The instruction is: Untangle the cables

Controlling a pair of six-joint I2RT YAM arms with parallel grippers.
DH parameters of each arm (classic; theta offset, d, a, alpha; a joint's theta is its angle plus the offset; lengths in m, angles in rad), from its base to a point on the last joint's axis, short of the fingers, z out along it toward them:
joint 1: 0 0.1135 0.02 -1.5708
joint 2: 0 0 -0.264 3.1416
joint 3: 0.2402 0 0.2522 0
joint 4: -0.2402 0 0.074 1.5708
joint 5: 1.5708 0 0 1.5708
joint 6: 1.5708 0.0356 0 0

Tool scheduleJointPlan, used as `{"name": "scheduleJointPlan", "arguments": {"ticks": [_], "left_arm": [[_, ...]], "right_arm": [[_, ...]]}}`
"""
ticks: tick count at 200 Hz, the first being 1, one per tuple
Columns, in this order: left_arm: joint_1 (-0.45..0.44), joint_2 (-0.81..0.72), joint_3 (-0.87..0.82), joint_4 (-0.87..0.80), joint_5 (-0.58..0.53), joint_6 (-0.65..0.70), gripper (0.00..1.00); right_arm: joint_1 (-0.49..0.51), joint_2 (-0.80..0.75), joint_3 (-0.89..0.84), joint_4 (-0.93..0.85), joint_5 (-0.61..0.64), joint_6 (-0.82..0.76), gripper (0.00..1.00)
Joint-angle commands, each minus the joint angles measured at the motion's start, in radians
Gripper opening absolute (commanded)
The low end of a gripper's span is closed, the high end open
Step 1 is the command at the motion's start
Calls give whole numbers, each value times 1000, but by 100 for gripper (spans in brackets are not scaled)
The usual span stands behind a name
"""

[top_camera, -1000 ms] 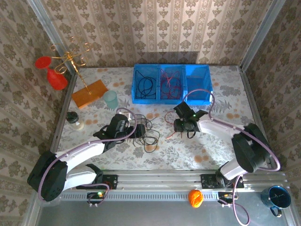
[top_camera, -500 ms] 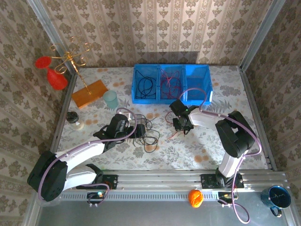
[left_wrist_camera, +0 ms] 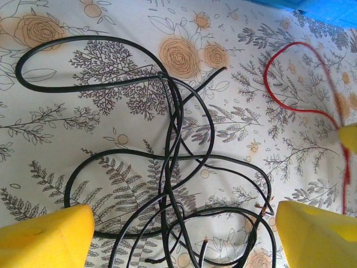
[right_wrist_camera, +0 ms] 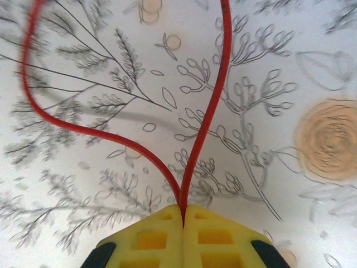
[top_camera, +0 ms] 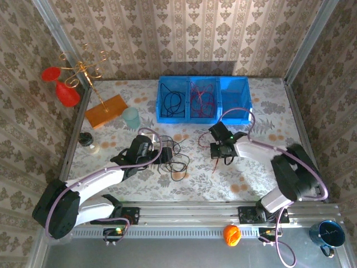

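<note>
The thin red cable goes up in my right gripper next and outward over the bin's middle section (top_camera: 202, 101). It is then released there, since red cables already lie inside.
A tangle of black cables (top_camera: 177, 160) lies on the flowered table (top_camera: 262, 173) left of centre. My left gripper (top_camera: 165, 154) hovers over it, open; in the left wrist view its yellow fingers (left_wrist_camera: 47, 237) stand wide on either side of the black loops (left_wrist_camera: 167, 151), and my left gripper (left_wrist_camera: 181, 215) touches none of them. A thin red cable (top_camera: 215, 165) lies to the right. My right gripper (top_camera: 218, 149) is shut on it: in the right wrist view the yellow pads (right_wrist_camera: 145, 240) pinch a fold of the red cable (right_wrist_camera: 206, 123), which splits into two strands.
A blue three-part bin (top_camera: 234, 114) at the back holds black cables (top_camera: 170, 100) on the left and red ones (top_camera: 203, 99) in the middle. An orange board (top_camera: 106, 110), a teal cup (top_camera: 131, 118) and a small bottle (top_camera: 87, 142) stand at the left.
My right gripper has closed on the red cable and shifted slightly right; the red cable's loose end now trails toward the near side. The left arm and black tangle have stayed put.
</note>
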Motion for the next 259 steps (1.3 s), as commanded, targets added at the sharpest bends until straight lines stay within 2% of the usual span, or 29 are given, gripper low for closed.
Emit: {"name": "scheduleJointPlan", "arguments": {"ticks": [1, 35, 61, 128, 161, 187, 251, 259], "left_arm": [[4, -14, 35, -30, 0, 25, 86], [4, -19, 53, -42, 3, 30, 86], [5, -44, 60, -66, -12, 36, 86], [11, -170, 57, -169, -49, 52, 86], [22, -210, 43, -179, -53, 52, 87], [25, -233, 31, -189, -51, 49, 87], [39, -281, 10, -216, -56, 51, 87], [41, -280, 12, -216, -54, 51, 87]], "right_arm": [[18, -154, -8, -7, 5, -29, 0], [32, -306, 37, -70, 38, -53, 0], [33, -320, 142, -65, 51, -91, 0], [-9, -91, 553, 19, 124, -172, 0], [-99, 78, 695, 58, 36, -105, 0], [-151, 204, 729, 101, -46, -43, 0], [-200, 438, 749, 145, 34, -13, 0], [-201, 453, 760, 135, 38, -16, 9]]}}
